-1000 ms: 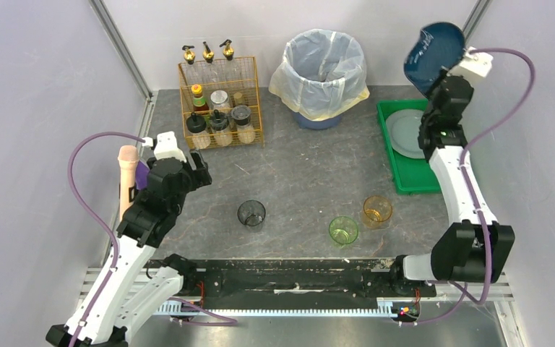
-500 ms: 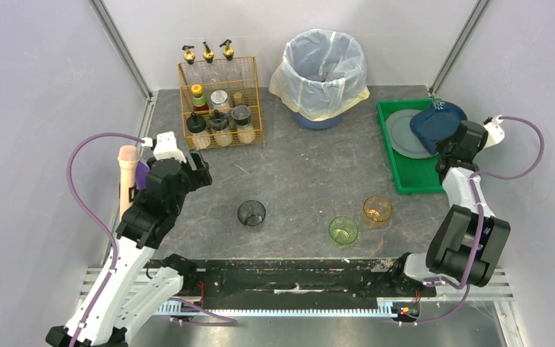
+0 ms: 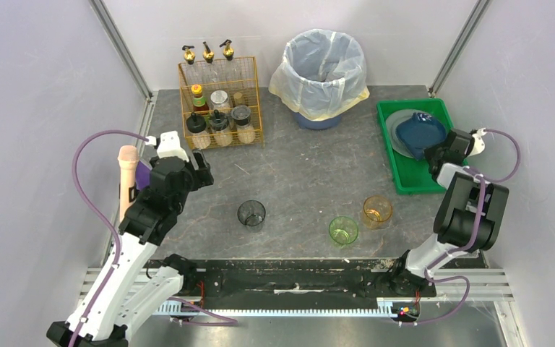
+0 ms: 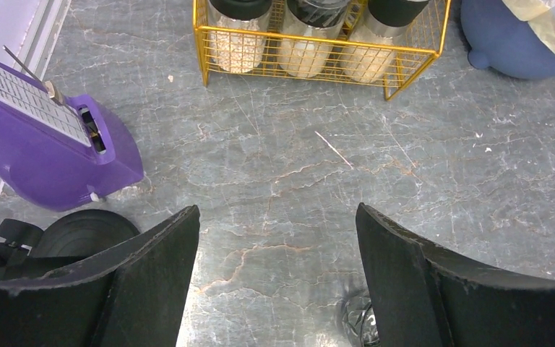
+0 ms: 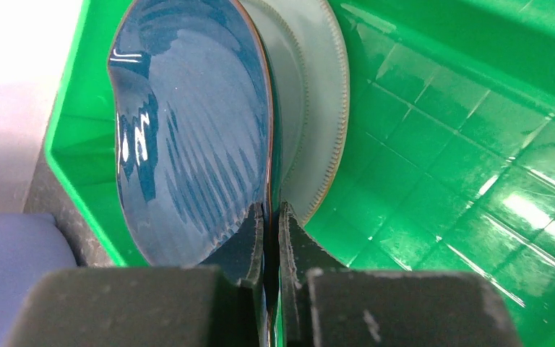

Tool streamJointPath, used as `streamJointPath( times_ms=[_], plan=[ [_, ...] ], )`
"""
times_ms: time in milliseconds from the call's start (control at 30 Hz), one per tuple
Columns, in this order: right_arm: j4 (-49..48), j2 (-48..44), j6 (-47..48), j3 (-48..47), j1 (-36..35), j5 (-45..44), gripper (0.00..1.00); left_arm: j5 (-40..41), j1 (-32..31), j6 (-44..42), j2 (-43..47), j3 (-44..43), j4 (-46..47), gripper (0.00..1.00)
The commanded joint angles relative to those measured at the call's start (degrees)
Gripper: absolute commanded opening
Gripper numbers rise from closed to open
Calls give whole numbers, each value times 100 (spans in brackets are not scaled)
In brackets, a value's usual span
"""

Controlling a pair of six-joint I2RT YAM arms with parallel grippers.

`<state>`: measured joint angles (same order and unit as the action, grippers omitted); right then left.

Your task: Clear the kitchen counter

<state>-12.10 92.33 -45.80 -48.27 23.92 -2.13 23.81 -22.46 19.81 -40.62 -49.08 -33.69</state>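
I need to bring my left gripper back and down onto the rim of the dark glass, as it stands below the gripper and to its right in the top view.
The dark grey veined kitchen counter (image 3: 303,170) carries a dark glass (image 3: 251,213), a green glass (image 3: 343,230) and an amber glass (image 3: 377,210). My right gripper (image 3: 437,150) is shut on the rim of a blue plate (image 3: 418,134), lowered over a grey plate (image 3: 396,130) in the green tray (image 3: 405,181). In the right wrist view the fingers (image 5: 251,238) pinch the blue plate (image 5: 188,123) beside the grey plate (image 5: 311,108). My left gripper (image 3: 196,168) is open and empty above the counter (image 4: 296,166) at the left; the dark glass (image 4: 354,322) shows by its right finger.
A yellow wire rack (image 3: 220,105) of jars and bottles stands at the back left. A lined bin (image 3: 323,72) stands at the back middle. A purple object (image 4: 43,141) and a pale cylinder (image 3: 127,177) lie at the left edge. A black rail (image 3: 289,273) runs along the front.
My right arm has swung down from high above the tray, bringing the blue plate low onto the grey plate. The left arm has barely moved.
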Motion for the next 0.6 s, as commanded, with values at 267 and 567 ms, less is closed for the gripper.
streamJointPath(
  times_ms=[267, 567],
  plan=[
    [-1282, 989, -716, -847, 25, 654, 11, -118, 40, -96, -106, 30, 227, 84],
    [-663, 704, -423, -777, 57, 451, 71, -563, 38, -100, -65, 65, 310, 84]
  ],
)
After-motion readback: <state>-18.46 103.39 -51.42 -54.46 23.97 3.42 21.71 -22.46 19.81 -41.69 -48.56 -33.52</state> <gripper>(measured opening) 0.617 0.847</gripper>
